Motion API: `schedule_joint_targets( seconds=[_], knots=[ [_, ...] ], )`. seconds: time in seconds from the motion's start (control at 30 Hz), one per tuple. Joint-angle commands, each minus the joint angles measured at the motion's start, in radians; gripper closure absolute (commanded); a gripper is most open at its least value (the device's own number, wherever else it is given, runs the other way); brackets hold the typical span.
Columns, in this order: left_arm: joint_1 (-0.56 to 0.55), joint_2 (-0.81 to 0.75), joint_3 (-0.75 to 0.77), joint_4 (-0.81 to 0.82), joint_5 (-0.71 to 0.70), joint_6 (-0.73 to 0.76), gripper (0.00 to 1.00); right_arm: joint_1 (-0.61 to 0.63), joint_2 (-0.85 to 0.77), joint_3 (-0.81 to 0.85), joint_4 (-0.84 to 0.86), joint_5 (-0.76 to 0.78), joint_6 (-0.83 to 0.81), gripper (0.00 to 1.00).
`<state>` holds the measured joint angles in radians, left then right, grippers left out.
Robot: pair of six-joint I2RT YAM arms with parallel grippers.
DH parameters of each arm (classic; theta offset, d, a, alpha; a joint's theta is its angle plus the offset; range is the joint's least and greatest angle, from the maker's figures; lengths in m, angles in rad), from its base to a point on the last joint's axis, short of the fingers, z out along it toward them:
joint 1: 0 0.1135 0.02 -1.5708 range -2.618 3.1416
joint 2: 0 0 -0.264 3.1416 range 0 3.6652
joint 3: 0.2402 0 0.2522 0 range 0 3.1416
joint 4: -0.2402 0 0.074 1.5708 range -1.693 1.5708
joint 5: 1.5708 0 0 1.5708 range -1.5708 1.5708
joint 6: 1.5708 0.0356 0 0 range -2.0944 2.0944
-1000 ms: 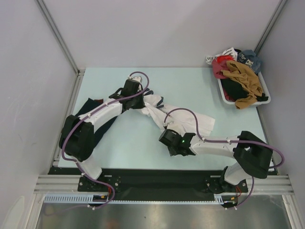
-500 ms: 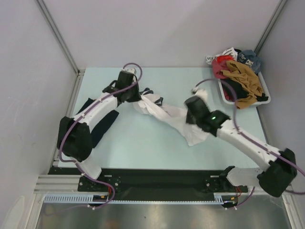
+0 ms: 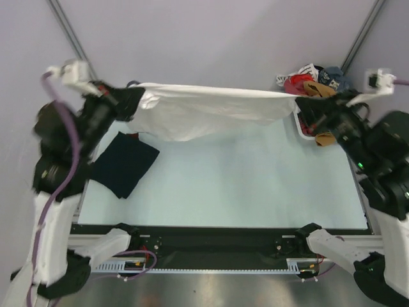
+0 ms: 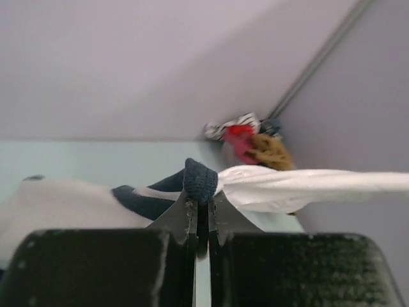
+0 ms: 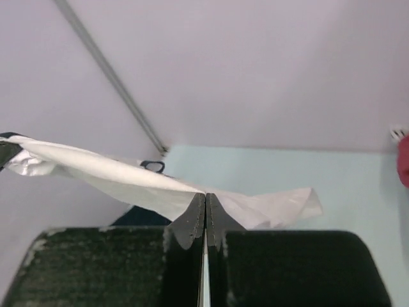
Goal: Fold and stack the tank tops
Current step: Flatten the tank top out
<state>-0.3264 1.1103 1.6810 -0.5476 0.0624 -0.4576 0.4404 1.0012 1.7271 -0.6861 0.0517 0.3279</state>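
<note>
My left gripper comes down and to its right in the top view next and releases the cloth, since the clear far tabletop lies that way.
The white tank top (image 3: 204,110) hangs stretched in the air between both grippers, high above the table. My left gripper (image 3: 131,97) is shut on its navy-trimmed end (image 4: 199,180). My right gripper (image 3: 299,102) is shut on the opposite white edge (image 5: 160,188). The cloth sags a little in the middle. The dark navy tank top (image 3: 124,163) lies folded flat on the table at the left, below the left arm.
A white basket (image 3: 358,134) at the back right corner holds several crumpled garments in red, tan and blue (image 3: 319,86). The pale table surface (image 3: 243,179) lies below the stretched cloth. Grey walls and metal posts enclose the sides.
Both arms have risen from the table and moved apart, lifting the white tank top and pulling it taut between them. The navy tank top stays on the table.
</note>
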Motion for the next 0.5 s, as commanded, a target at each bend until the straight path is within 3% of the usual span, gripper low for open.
schedule_joint_targets(
  seconds=[0.0, 0.23, 0.47],
  knots=[
    [-0.025, -0.185, -0.027, 0.020, -0.003, 0.036, 1.00, -0.006, -0.119, 0.068, -0.015, -0.131, -0.043, 1.00],
    [-0.025, -0.290, -0.030, -0.006, 0.043, 0.022, 1.00, -0.006, -0.184, 0.098, -0.050, -0.205, -0.020, 1.00],
    [-0.025, -0.147, -0.122, 0.027, 0.083, -0.007, 0.99, -0.006, -0.047, 0.083, -0.121, 0.047, -0.035, 1.00]
  ],
)
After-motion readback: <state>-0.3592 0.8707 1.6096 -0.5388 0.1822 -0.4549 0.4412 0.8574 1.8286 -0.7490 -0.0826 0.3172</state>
